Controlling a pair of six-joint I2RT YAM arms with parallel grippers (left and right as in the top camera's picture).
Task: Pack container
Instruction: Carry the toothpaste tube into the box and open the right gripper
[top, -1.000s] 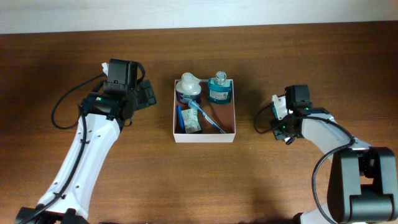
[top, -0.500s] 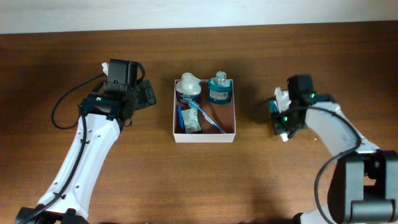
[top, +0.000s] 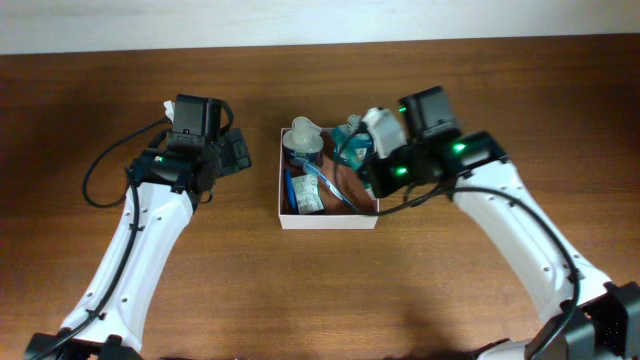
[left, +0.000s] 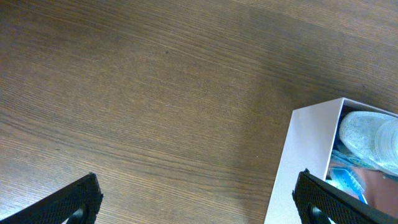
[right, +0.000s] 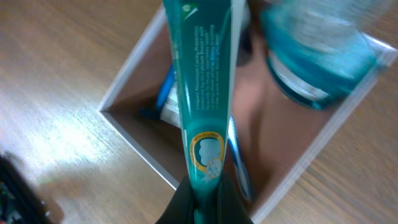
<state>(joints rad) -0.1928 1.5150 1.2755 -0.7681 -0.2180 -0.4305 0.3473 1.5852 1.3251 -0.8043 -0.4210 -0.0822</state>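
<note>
My right gripper moves down, to the left in the overhead view, next and releases the tube across the toothbrush in the container, between the packet (top: 308, 202) and the teal glass bottle.
The container (top: 330, 222), a square white-walled box with a reddish-brown floor, sits mid-table. It holds a white-capped bottle (top: 305, 135), a teal glass bottle (right: 317, 56), a blue toothbrush (top: 325, 182) and a small packet (top: 308, 202). My right gripper (top: 375, 165) is shut on a teal toothpaste tube (right: 202, 81) and holds it over the container's right half, above the rim (right: 134, 140). My left gripper (top: 235, 155) is open and empty, just left of the container; its wall shows in the left wrist view (left: 305, 155).
The brown wooden table (top: 200, 290) surrounds the container. A black cable (top: 105, 175) loops beside the left arm. The pale back edge (top: 320, 20) runs along the top.
My right arm has swung left from the table's right side to above the container, carrying the toothpaste tube. The left arm has not moved.
</note>
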